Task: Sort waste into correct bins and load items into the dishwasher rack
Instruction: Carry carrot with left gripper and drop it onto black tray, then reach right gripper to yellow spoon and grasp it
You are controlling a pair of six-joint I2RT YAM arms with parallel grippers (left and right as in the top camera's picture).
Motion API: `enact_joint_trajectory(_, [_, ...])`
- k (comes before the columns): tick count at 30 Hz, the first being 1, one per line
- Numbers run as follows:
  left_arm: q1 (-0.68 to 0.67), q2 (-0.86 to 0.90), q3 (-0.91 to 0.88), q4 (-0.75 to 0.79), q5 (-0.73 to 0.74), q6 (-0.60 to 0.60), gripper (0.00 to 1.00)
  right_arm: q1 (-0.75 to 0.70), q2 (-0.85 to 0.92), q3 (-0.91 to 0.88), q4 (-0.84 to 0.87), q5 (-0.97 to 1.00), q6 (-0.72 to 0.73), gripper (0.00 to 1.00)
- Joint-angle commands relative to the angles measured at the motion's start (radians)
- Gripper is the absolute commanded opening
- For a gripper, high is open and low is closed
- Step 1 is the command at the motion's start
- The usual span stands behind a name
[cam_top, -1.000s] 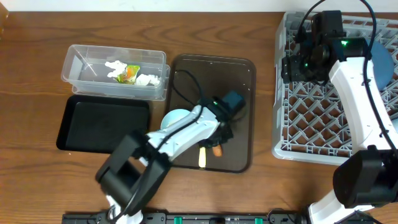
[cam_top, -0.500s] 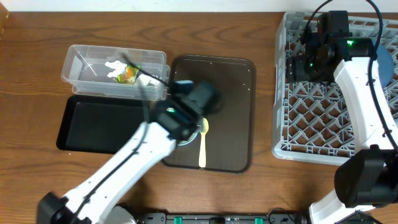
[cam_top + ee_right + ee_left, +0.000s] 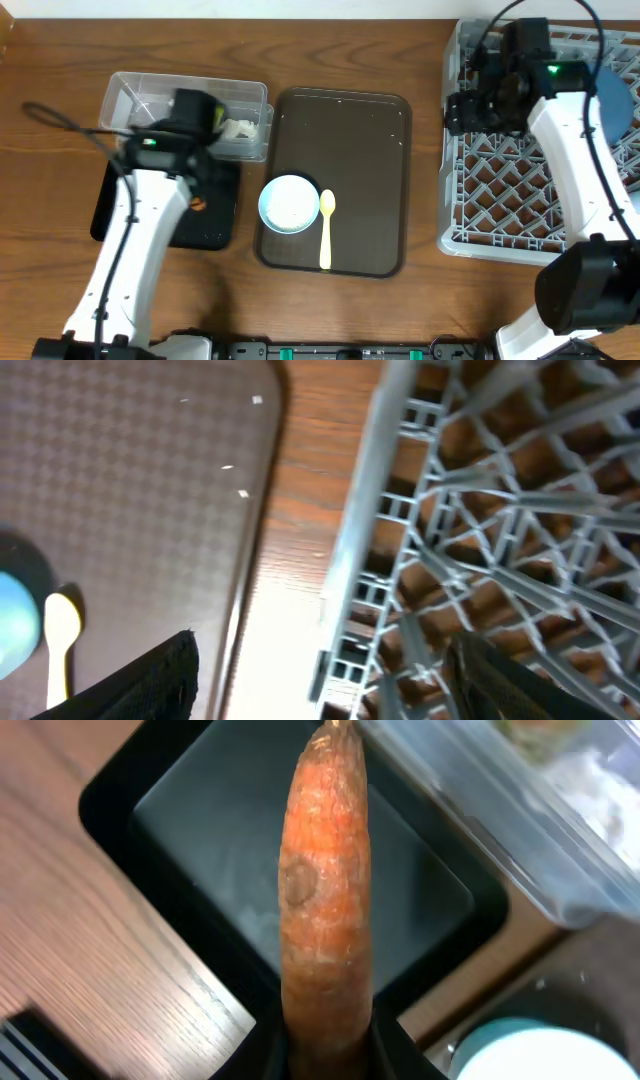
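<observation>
The carrot goes down and to the left in the overhead view with my left gripper next, for release on the black tray's bottom, which lies bare.
My left gripper [image 3: 197, 200] is shut on the small orange carrot-like stick [image 3: 325, 890], which hangs above the shallow black tray [image 3: 300, 870]. Just behind that tray is the clear tub [image 3: 150, 110]; white tissue [image 3: 238, 127] lies in it, and my left arm hides part of it. On the brown serving tray [image 3: 350, 130] lie the light blue bowl [image 3: 289, 203] and the pale yellow spoon [image 3: 326, 225]. My right gripper [image 3: 325, 645] is open and empty over the left edge of the grey dishwasher rack [image 3: 500, 190]. A dark blue plate [image 3: 615, 95] stands at the rack's right side.
The rack fills the right side of the table. A strip of bare wood [image 3: 425, 180] separates it from the serving tray. A few white grains [image 3: 240, 490] dot the serving tray's far corner.
My left arm has swung left from the serving tray to above the black tray, carrying the carrot-like stick, so the bowl and spoon now show. The right arm has hardly moved.
</observation>
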Motion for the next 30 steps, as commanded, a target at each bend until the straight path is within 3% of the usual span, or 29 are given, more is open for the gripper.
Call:
enact_joint_trajectory(1, [0.101, 0.02, -0.026, 0.0, 0.078, -0.067, 0.06, 0.047, 0.0, 0.015, 0.0, -0.023, 0.006, 0.78])
enact_joint_trajectory(4, [0.192, 0.042, -0.065, 0.018, 0.087, -0.12, 0.07, 0.089, 0.0, 0.01, -0.003, -0.023, 0.015, 0.78])
enact_joint_trajectory(11, [0.351, 0.125, -0.15, 0.16, 0.147, -0.118, 0.07, 0.183, 0.0, -0.06, 0.018, -0.023, 0.172, 0.77])
enact_joint_trajectory(17, [0.404, 0.225, -0.176, 0.291, 0.144, -0.069, 0.07, 0.241, 0.0, -0.113, 0.019, -0.023, 0.172, 0.77])
enact_joint_trajectory(23, [0.449, 0.343, -0.176, 0.323, 0.144, -0.063, 0.08, 0.29, 0.0, -0.124, -0.008, -0.023, 0.236, 0.76])
enact_joint_trajectory(30, [0.481, 0.393, -0.176, 0.334, 0.144, -0.061, 0.15, 0.364, 0.0, -0.152, 0.009, -0.023, 0.285, 0.77])
